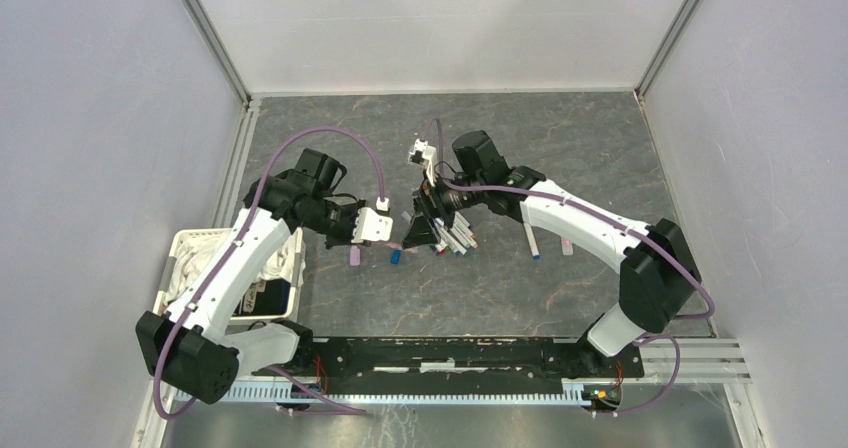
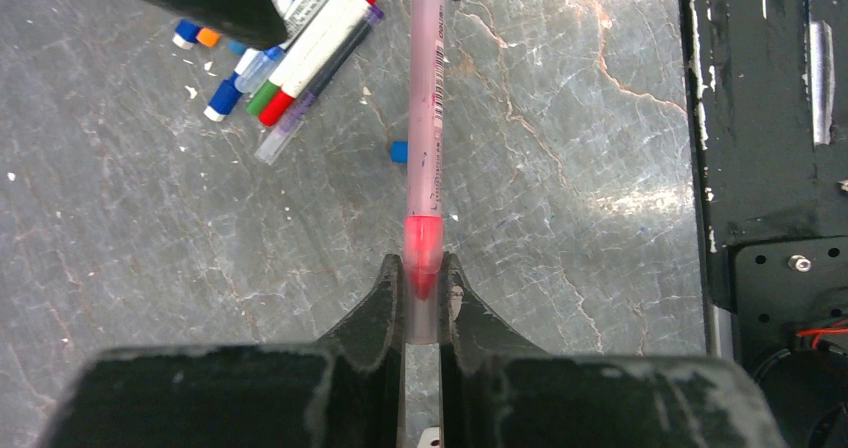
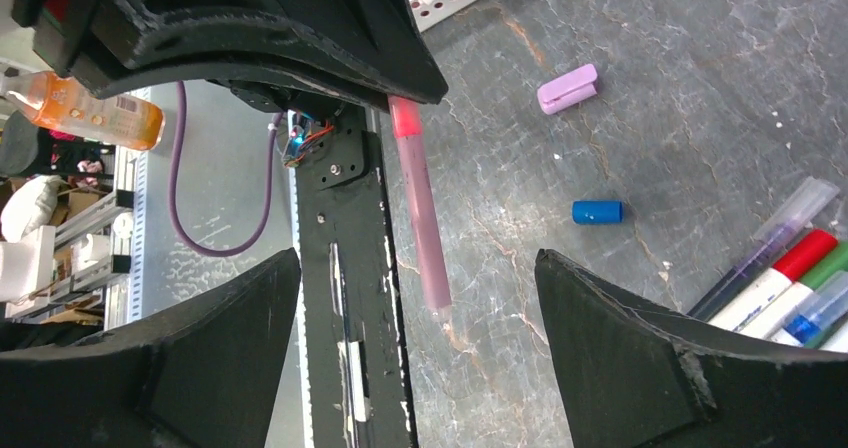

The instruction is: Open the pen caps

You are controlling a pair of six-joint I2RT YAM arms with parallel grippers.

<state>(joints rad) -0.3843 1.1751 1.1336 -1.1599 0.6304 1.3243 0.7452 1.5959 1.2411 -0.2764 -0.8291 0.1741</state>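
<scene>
I should lower my left gripper toward the bare tabletop beside the lilac cap and let go of the clear cap only after my right gripper has pulled the pink pen out, because the cap is still on the pen.
My left gripper is shut on the red-tipped end of a pink pen, gripping its clear cap and holding it above the table. My right gripper is open, one finger on each side of the pen's free end without touching it. In the top view the two grippers, left and right, meet at the table's middle. A pile of capped pens lies beside them, also in the right wrist view. A loose blue cap and a lilac cap lie on the table.
A white basket with cloths stands at the left edge. Two pens lie apart under the right arm. More small caps lie by the pile. The black base rail runs along the near edge.
</scene>
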